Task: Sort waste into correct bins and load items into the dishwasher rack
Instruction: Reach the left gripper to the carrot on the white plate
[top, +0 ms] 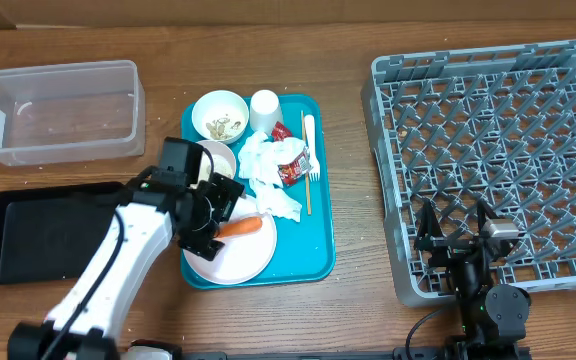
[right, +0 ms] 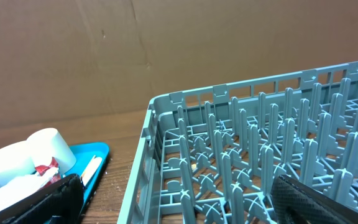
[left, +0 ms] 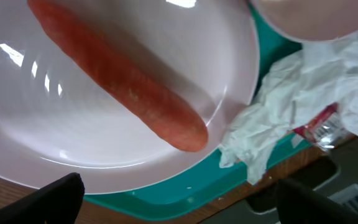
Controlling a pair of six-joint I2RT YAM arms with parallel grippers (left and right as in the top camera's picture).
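My left gripper is above the carrot's thick end (top: 255, 224) (left: 180, 127), which lies crooked below it. Next I need to lower it toward the plate and turn it so the open fingers go on both sides of that end.
An orange carrot (top: 240, 228) (left: 123, 87) lies on the white round plate (top: 238, 258) (left: 104, 155) at the front of the teal tray. My left gripper (top: 208, 215) (left: 185, 208) is open and empty, hovering close over the plate by the carrot's left end. Crumpled napkins (top: 268, 175) (left: 284, 118) and the red-and-white wrapper (top: 293, 172) (left: 319, 124) lie mid-tray. One bowl (top: 219, 115) holds beige scraps; the second (top: 220, 155) is partly hidden by my left arm. The cup (top: 264, 108), fork (top: 310, 140) and stick (top: 305, 185) are on the tray. My right gripper (top: 456, 232) (right: 179, 205) is open over the grey rack (top: 498, 160) (right: 260, 155).
The clear tub (top: 58, 110) stands at the back left, the black tray (top: 38, 240) in front of it, left of the teal tray (top: 318, 240) (left: 185, 193). The right wrist view shows the cup (right: 42, 146) and teal tray corner (right: 95, 152) left of the rack.
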